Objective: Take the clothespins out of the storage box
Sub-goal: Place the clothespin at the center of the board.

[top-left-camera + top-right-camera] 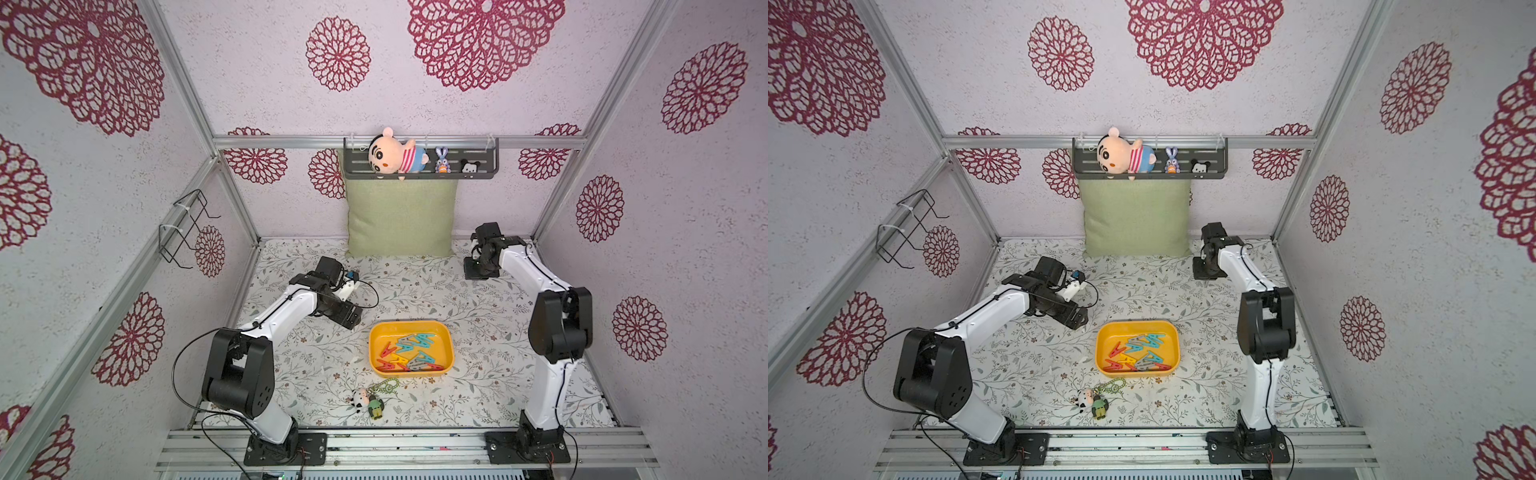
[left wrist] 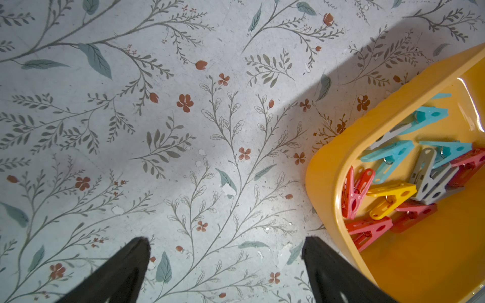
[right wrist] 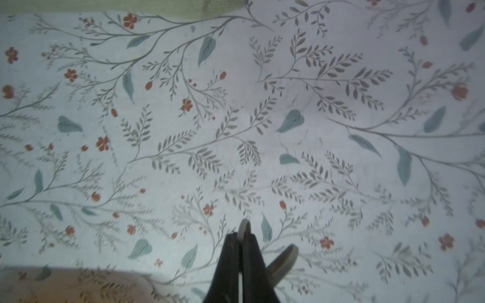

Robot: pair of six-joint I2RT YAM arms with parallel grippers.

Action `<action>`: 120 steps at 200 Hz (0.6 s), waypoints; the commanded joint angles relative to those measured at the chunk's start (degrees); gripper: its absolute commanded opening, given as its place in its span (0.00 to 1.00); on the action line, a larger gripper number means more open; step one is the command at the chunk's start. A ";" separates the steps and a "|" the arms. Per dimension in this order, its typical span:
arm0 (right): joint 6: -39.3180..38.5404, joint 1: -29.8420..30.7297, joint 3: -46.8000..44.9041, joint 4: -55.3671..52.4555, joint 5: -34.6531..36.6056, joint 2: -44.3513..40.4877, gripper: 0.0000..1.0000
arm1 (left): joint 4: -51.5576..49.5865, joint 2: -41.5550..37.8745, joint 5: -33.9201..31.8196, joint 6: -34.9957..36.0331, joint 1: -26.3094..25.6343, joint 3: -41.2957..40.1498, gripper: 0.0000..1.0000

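The right gripper lowers the grey clothespin onto the bare flowered table next and releases it there, as that open patch is clear of the yellow storage box (image 1: 411, 324).
The yellow storage box (image 1: 411, 324) (image 1: 1138, 323) sits on the flowered table, near the centre and slightly toward the front. Several red, teal, grey and yellow clothespins (image 1: 411, 353) (image 1: 1140, 353) lie inside it. My left gripper (image 1: 353, 322) (image 2: 227, 241) hovers open just beyond the box's back left corner; the left wrist view shows the box rim (image 2: 325, 168) and the clothespins (image 2: 391, 195) beside its fingers. Far back on the right, near the cushion, my right gripper (image 1: 473, 272) (image 3: 242, 236) is shut on a grey clothespin (image 3: 244, 225), one leg of which sticks out sideways.
A plush keychain (image 1: 368, 401) with a green chain lies in front of the box. A green cushion (image 1: 401, 216) leans on the back wall under a dark shelf (image 1: 486, 172) with toys. A black wire rack (image 1: 185, 226) hangs on the left wall.
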 commanded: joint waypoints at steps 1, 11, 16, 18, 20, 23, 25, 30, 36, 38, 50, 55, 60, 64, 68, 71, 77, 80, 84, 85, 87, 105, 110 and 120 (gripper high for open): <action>-4.72 -1.39 8.65 -3.44 -4.88 6.51 0.00 | 0.39 -0.35 0.28 -0.37 -0.60 -0.18 0.99; -5.60 -2.19 12.72 -4.53 -6.89 9.98 0.00 | 0.33 -0.30 0.18 -0.37 -0.61 -0.20 0.99; -5.96 -2.47 14.65 -5.31 -7.85 11.47 0.00 | 0.37 -0.31 0.17 -0.36 -0.58 -0.35 0.99; -6.16 -2.60 15.34 -5.56 -8.19 12.08 0.00 | 0.48 -0.31 0.13 -0.36 -0.58 -0.37 0.99; -6.31 -2.68 15.93 -5.97 -8.48 12.65 0.00 | 0.45 -0.31 0.10 -0.36 -0.58 -0.40 0.99; -6.61 -2.77 16.99 -6.51 -8.69 13.44 0.00 | 0.51 -0.31 0.15 -0.40 -0.54 -0.48 0.99; -6.80 -2.79 17.64 -6.89 -8.77 13.95 0.00 | 0.52 -0.31 0.12 -0.39 -0.62 -0.52 0.99; -7.24 -2.88 19.42 -7.97 -8.80 15.26 0.00 | 0.61 -0.31 0.17 -0.43 -0.57 -0.58 0.99; -7.68 -2.88 21.05 -9.21 -8.64 16.69 0.00 | 0.63 -0.31 0.20 -0.37 -0.54 -0.54 0.99; -7.84 -2.88 21.42 -9.50 -8.61 17.03 0.00 | 0.66 -0.26 0.25 -0.41 -0.57 -0.49 0.99; -8.39 -2.88 22.58 -10.63 -8.49 18.42 0.00 | 0.61 -0.19 0.32 -0.36 -0.59 -0.48 0.99; -8.49 -2.88 22.46 -10.76 -8.45 18.68 0.00 | 0.56 -0.13 0.35 -0.36 -0.63 -0.52 0.99; -8.50 -2.88 22.26 -10.84 -8.46 18.76 0.00 | 0.54 -0.13 0.44 -0.36 -0.67 -0.50 0.99; -8.50 -2.89 21.91 -10.86 -8.48 18.76 0.00 | 0.58 -0.13 0.44 -0.36 -0.66 -0.46 0.99; -8.38 -2.88 21.45 -10.79 -8.45 18.66 0.00 | 0.55 -0.13 0.44 -0.42 -0.63 -0.44 0.99; -8.27 -2.88 21.09 -10.77 -8.45 18.48 0.00 | 0.52 -0.09 0.44 -0.39 -0.63 -0.45 0.99; -8.17 -2.80 20.16 -10.69 -8.65 18.05 0.00 | 0.53 -0.13 0.49 -0.36 -0.62 -0.51 0.99; -8.08 -2.79 19.55 -10.54 -8.67 17.75 0.00 | 0.54 -0.13 0.46 -0.40 -0.59 -0.50 0.99; -8.02 -2.76 18.71 -10.24 -8.71 17.29 0.00 | 0.56 -0.13 0.45 -0.36 -0.62 -0.47 0.99; -8.00 -2.73 18.41 -10.11 -8.71 17.14 0.00 | 0.54 -0.13 0.44 -0.40 -0.65 -0.46 0.99; -7.98 -2.71 17.97 -9.94 -8.83 16.84 0.00 | 0.53 -0.13 0.44 -0.37 -0.60 -0.47 0.99; -7.98 -2.31 12.66 -7.98 -9.36 13.64 0.00 | 0.57 -0.17 0.50 -0.37 -0.63 -0.44 0.99; -8.03 -2.27 11.42 -7.53 -9.41 12.83 0.00 | 0.59 -0.17 0.44 -0.40 -0.61 -0.48 0.99; -8.07 -2.26 9.18 -6.88 -9.27 11.52 0.00 | 0.58 -0.20 0.60 -0.40 -0.61 -0.35 0.99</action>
